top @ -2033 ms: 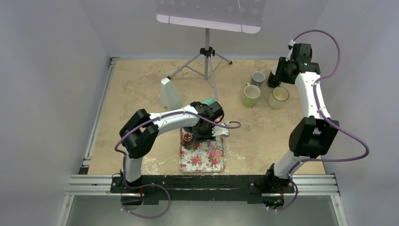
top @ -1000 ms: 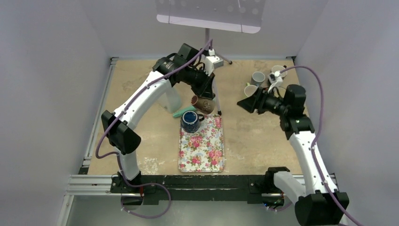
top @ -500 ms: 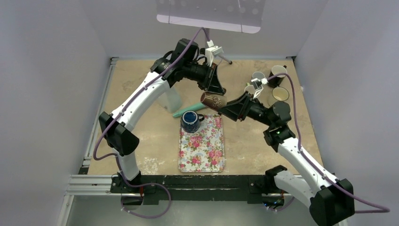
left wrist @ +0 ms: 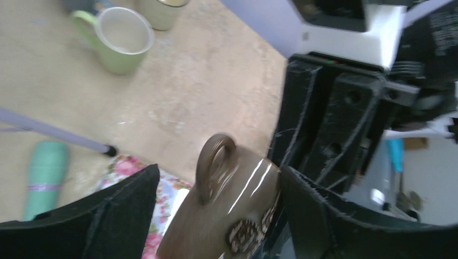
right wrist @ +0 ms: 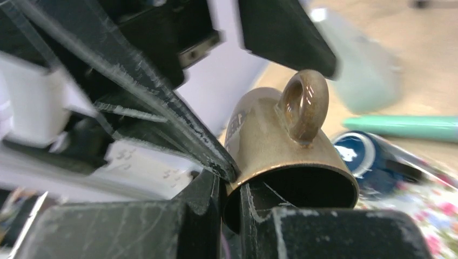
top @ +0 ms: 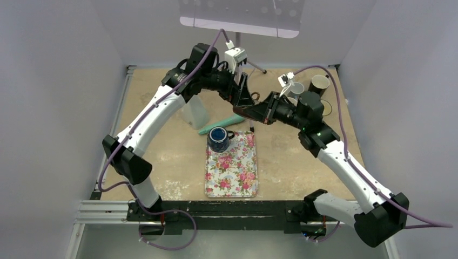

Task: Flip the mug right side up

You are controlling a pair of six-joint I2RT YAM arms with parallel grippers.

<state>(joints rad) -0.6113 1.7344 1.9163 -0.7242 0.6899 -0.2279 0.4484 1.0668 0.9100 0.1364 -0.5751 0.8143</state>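
Observation:
The brown mug hangs sideways. My right gripper turns to point down next, lowers the mug onto the bare tabletop [top: 268,129] beside the tripod's foot and releases it.
The brown mug [top: 243,111] hangs in the air on its side above the far end of the floral tray [top: 232,172]. Its handle [right wrist: 303,105] points toward the back and its mouth faces my right gripper [right wrist: 229,189]. That gripper is shut on the mug's rim, one finger inside and one outside. My left gripper [left wrist: 219,175] stands open around the mug's body [left wrist: 227,210]. Its left finger [left wrist: 108,216] is clear of the mug, and its right finger [left wrist: 335,216] is close against the mug.
A dark blue mug [top: 219,138] stands upside down on the tray's far end. A teal cylinder [top: 221,123] and a translucent bottle [top: 194,113] lie behind it. A tripod [top: 237,54] stands at the back. Several mugs [top: 318,83] sit at the back right, a green one [left wrist: 121,43] among them.
My right gripper has moved in and shut on the mug's rim. My left gripper, shut on the mug before, has opened. Both arms have shifted slightly toward the back.

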